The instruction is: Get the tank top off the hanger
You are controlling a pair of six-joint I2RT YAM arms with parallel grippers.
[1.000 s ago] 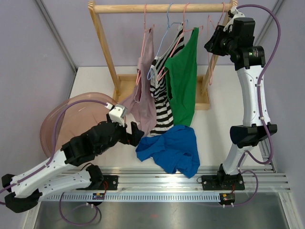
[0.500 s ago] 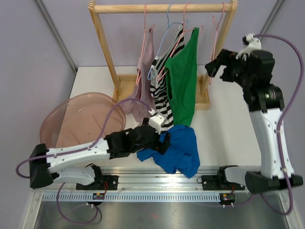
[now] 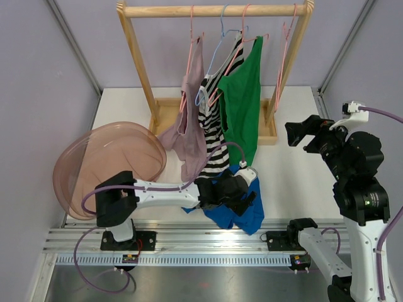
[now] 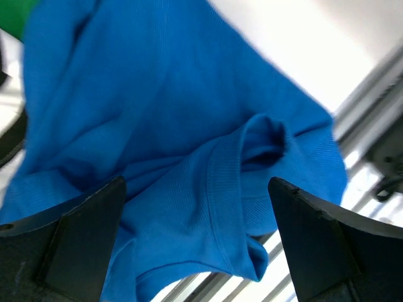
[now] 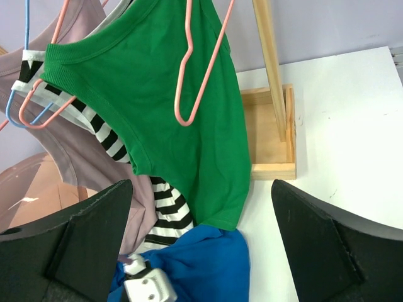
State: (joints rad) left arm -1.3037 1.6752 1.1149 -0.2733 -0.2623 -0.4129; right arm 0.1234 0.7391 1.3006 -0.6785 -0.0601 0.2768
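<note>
I will lower my left gripper and close it on the raised fold of the blue tank top. The fold is below my gripper and stands between my fingers.
A blue tank top (image 3: 242,215) lies crumpled on the table by the front edge, off any hanger. My left gripper (image 3: 247,200) hovers open just over it; in the left wrist view the blue cloth (image 4: 157,113) fills the space between the spread fingers of that gripper (image 4: 196,189), and nothing is pinched. An empty pink hanger (image 3: 281,69) hangs at the right end of the rack. My right gripper (image 3: 296,133) is open in the air at the right, clear of the rack. Its wrist view looks between the open jaws of the gripper (image 5: 201,189) at the empty hanger (image 5: 201,69) and the green top (image 5: 195,264).
The wooden rack (image 3: 214,9) holds a mauve top (image 3: 189,126), a striped top (image 3: 214,135) and a green top (image 3: 242,107) on hangers. A pink basin (image 3: 94,157) sits at the left. A metal rail (image 3: 214,236) runs along the table's front edge.
My left arm swept right, from beside the mauve top to over the blue tank top. My right arm pulled down and away from the rack's top right, and its jaws opened.
</note>
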